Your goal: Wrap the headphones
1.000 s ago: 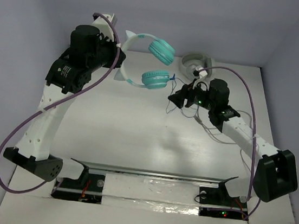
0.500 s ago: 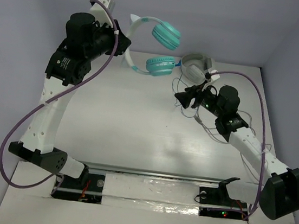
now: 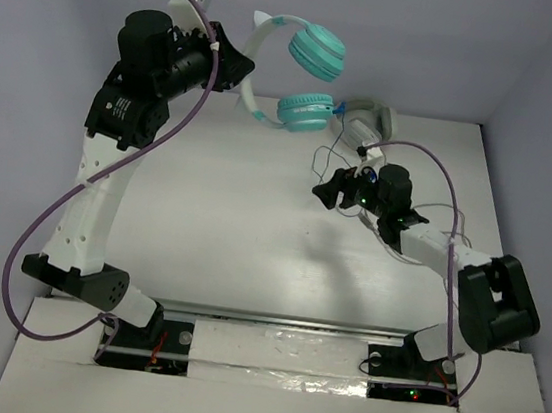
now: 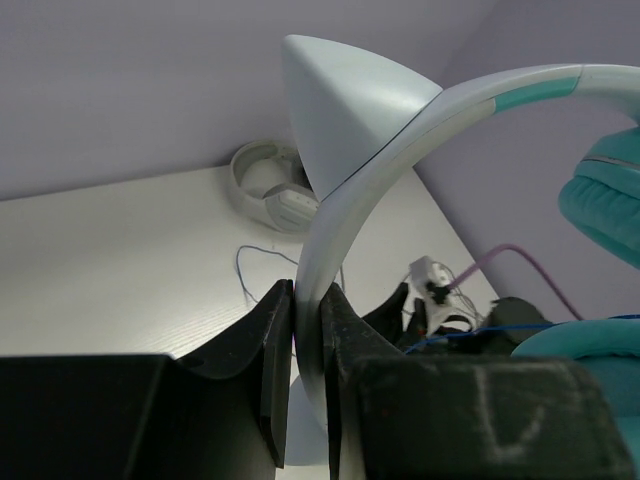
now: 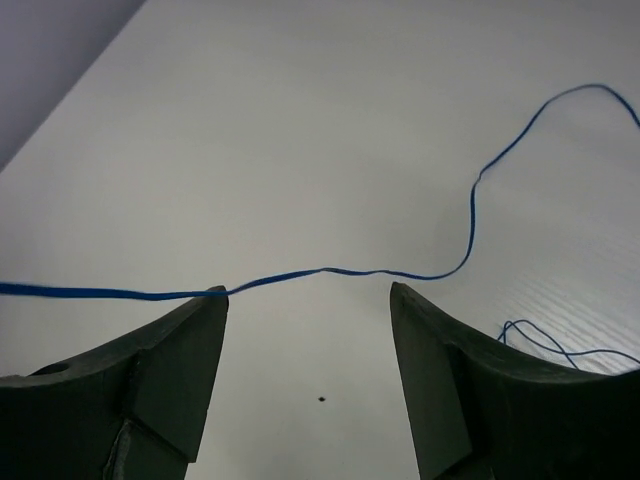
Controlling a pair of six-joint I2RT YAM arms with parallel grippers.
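Observation:
The piece of blue cable (image 3: pixel 323 175) (image 5: pixel 340 271) still crosses just beyond my right gripper's open fingers, so I will next push that gripper outward around the piece of cable, with the fingers tilting up, and close it.
The headphones (image 3: pixel 304 110), with teal ear cups and a pale headband (image 3: pixel 254 68), hang in the air above the table's far edge. My left gripper (image 3: pixel 244 70) is shut on the headband (image 4: pixel 400 130), which is pinched flat between its fingers (image 4: pixel 270 340). A teal ear cup (image 4: pixel 610 200) shows at the right edge of the left wrist view. My right gripper (image 3: pixel 326 191) is open, low over the table below the cups. The thin blue cable (image 5: pixel 340 271) runs across just beyond my right gripper (image 5: pixel 308 300) and brushes one fingertip (image 5: pixel 210 300); nothing is pinched.
Larger grey-white headphones (image 3: pixel 365 122) lie at the far edge of the table, a little right of centre, also seen in the left wrist view (image 4: pixel 270 185). Their thin grey cable (image 3: pixel 401 252) loops under the right arm. The back wall stands close behind the raised headphones.
The left arm has lifted the headphones higher and further right. The right arm has moved lower over the table, its gripper staying open near the trailing cable.

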